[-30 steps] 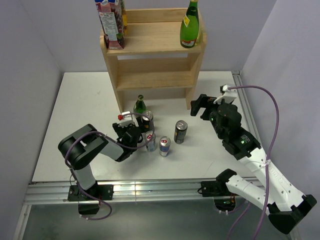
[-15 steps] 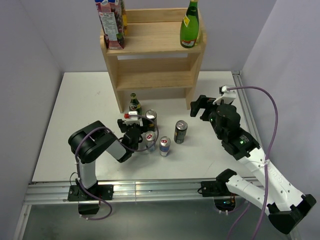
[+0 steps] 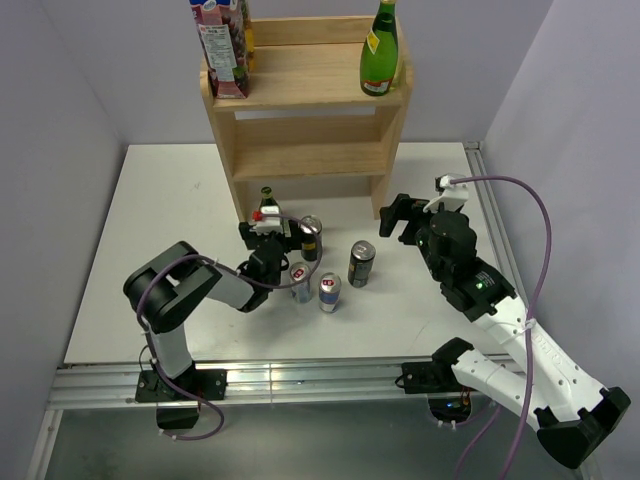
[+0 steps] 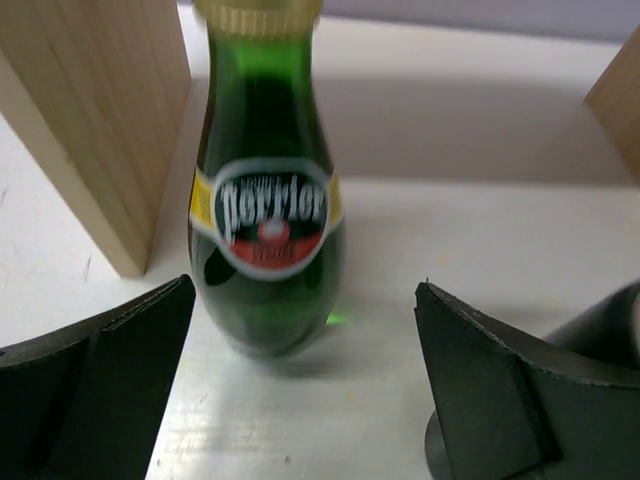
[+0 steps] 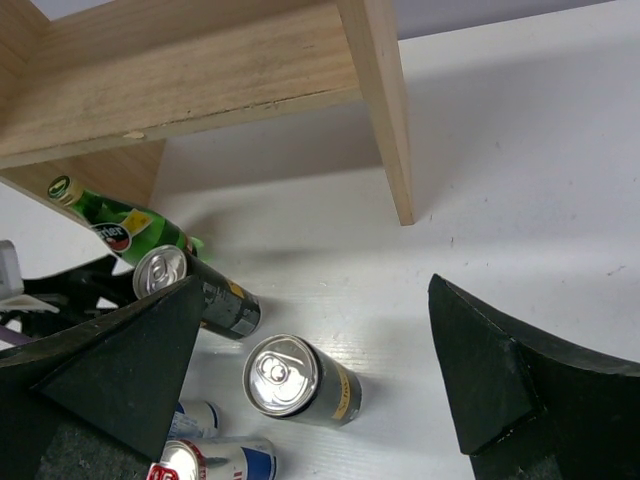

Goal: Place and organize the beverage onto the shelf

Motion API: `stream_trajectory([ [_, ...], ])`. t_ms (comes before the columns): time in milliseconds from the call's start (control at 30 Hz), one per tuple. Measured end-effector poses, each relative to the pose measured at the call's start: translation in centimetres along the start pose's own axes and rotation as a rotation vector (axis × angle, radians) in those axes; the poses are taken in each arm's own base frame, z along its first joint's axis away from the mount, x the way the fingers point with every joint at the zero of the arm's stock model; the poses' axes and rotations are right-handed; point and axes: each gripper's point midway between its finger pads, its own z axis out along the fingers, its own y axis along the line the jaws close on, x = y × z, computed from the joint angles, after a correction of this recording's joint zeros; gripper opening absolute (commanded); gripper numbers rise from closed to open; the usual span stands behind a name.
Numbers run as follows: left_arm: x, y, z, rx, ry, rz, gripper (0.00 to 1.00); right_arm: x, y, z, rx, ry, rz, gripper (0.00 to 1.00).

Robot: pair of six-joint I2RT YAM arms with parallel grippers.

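Observation:
The Perrier bottle stands outward, just beyond the fingers, so the left gripper slides outward next and closes them around the Perrier bottle's labelled body.
The light wood shelf stands at the back of the table, with a juice carton and a tall green bottle on its top tier. A small green Perrier bottle stands upright on the table by the shelf's left side panel. It also shows in the left wrist view. My left gripper is open just short of the bottle, its fingers either side and apart from it. My right gripper is open and empty, above the table right of the cans.
Two dark cans and two Red Bull cans stand in front of the shelf. The nearer dark can sits next to my left gripper's right finger. Walls close in the table's sides.
My left gripper has swung forward towards the Perrier bottle. The bottle now stands slightly further left and the nearest dark can slightly further right. The right arm has barely moved.

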Motion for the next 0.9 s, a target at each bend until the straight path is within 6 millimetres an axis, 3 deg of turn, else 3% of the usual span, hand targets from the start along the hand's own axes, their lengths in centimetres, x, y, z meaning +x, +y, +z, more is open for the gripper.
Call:
stream_trajectory([
  [133,-2.3,-0.5,0.9,-0.012,-0.041,-0.013,0.99,0.0,0.0,0.0,0.000,-0.002,-0.001,1.00],
  [267,-2.6,-0.4,1.3,-0.026,-0.039,-0.004,0.99,-0.2,-0.1,-0.1,0.000,-0.009,-0.001,1.00],
  [500,-1.5,0.0,1.6,-0.048,0.006,0.036,0.99,-0.6,-0.1,-0.4,-0.001,-0.022,-0.001,1.00],
  [700,-0.5,0.2,3.9,-0.093,0.090,0.045,0.99,-0.5,-0.1,-0.4,-0.002,-0.021,-0.001,1.00],
  [900,1.4,1.8,5.2,-0.077,0.186,-0.031,0.99,-0.5,-0.2,-0.4,-0.001,-0.020,-0.002,1.00],
])
